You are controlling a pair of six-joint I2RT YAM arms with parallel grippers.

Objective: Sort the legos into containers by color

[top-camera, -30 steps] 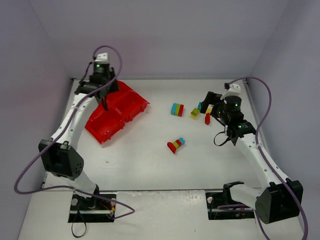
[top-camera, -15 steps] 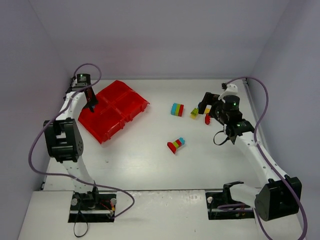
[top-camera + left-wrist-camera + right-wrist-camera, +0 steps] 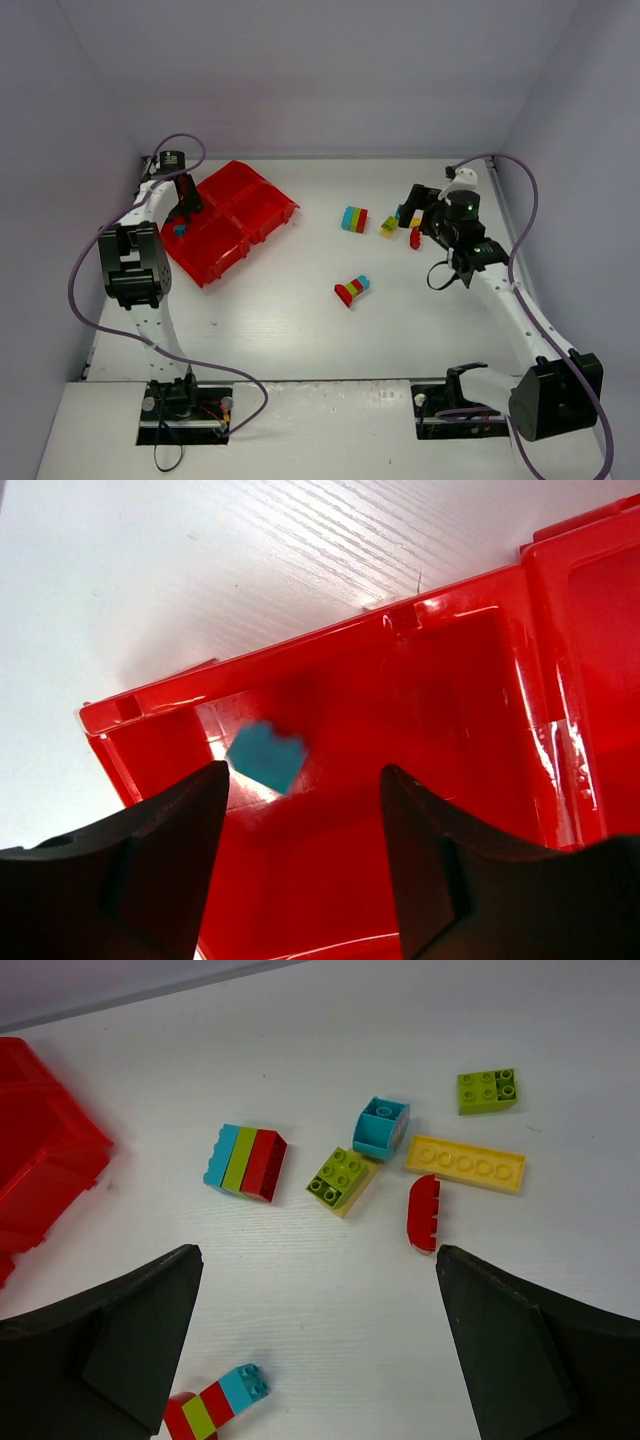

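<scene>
My open right gripper goes down and toward the right in the wrist view, around the red curved brick's middle (image 3: pixel 415 238) (image 3: pixel 423 1214) next. Bare table borders both long sides of the brick.
The red four-compartment tray (image 3: pixel 285 208) lies at the back left. My left gripper (image 3: pixel 184 208) hangs open and empty over its left end. A teal brick (image 3: pixel 265 757), blurred, shows in the compartment below the jaws and also in the top view (image 3: pixel 180 230). My right gripper (image 3: pixel 411 212) is open and empty above the loose legos. The right wrist view shows a teal-green-red stack (image 3: pixel 246 1161), a green-on-yellow brick (image 3: pixel 342 1179), a teal brick (image 3: pixel 382 1128), a yellow plate (image 3: pixel 465 1163), a red curved brick (image 3: pixel 424 1213), a green brick (image 3: pixel 487 1090) and a red-green-red-teal stack (image 3: pixel 212 1403).
The tray's corner (image 3: pixel 40 1150) shows at the left of the right wrist view. Grey walls close in the table on three sides. White table surface (image 3: pixel 300 330) lies between the tray and the legos.
My left arm swung from over the tray's back part to its left end. A teal brick now shows in the left compartment under the open jaws. The right arm barely moved.
</scene>
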